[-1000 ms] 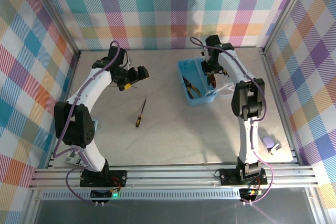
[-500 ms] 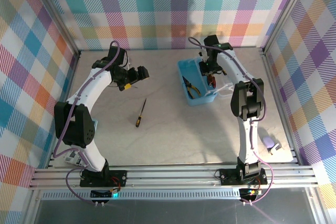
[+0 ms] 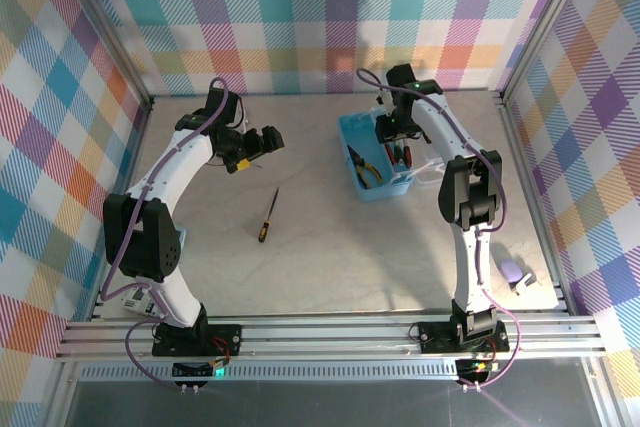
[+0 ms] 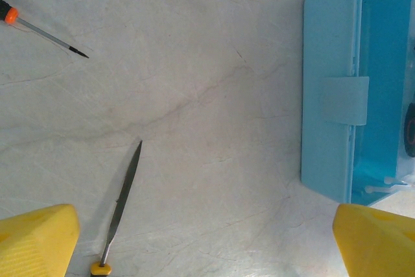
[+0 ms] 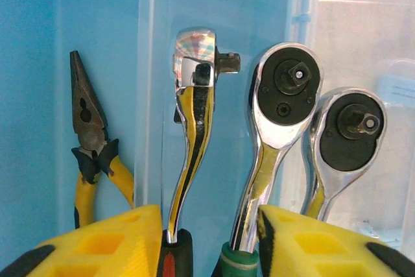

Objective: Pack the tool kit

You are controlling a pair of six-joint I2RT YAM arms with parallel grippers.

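The handle of the yellow-handled file (image 3: 263, 233) lies below my left gripper's open fingers and nearer my base, so I will bring the gripper back and down onto it.
The light blue case (image 3: 365, 152) stands open at the back right, its clear lid (image 3: 432, 173) folded out to the right. My right gripper (image 3: 393, 133) hovers low over it. In the right wrist view the jaws (image 5: 209, 241) stand apart, and a red-handled wrench (image 5: 188, 128) and a green-handled wrench (image 5: 275, 115) lie between them. Yellow-handled pliers (image 5: 91, 141) rest on the case floor to the left, and another wrench (image 5: 347, 131) to the right. My left gripper (image 3: 255, 142) hangs open over the table. A yellow-handled file (image 4: 122, 202) and an orange-handled screwdriver (image 4: 42, 30) lie below it.
The yellow-handled file (image 3: 268, 215) lies on the table's middle left, apart from the case (image 4: 331, 115). A pale object with a purple part (image 3: 515, 272) sits at the front right edge. Metal frame posts and plaid walls close in the table's sides.
The right gripper's jaws have widened over the case and the wrist has shifted a little left. The red-handled wrench now lies loose in the case. The left arm has not moved.
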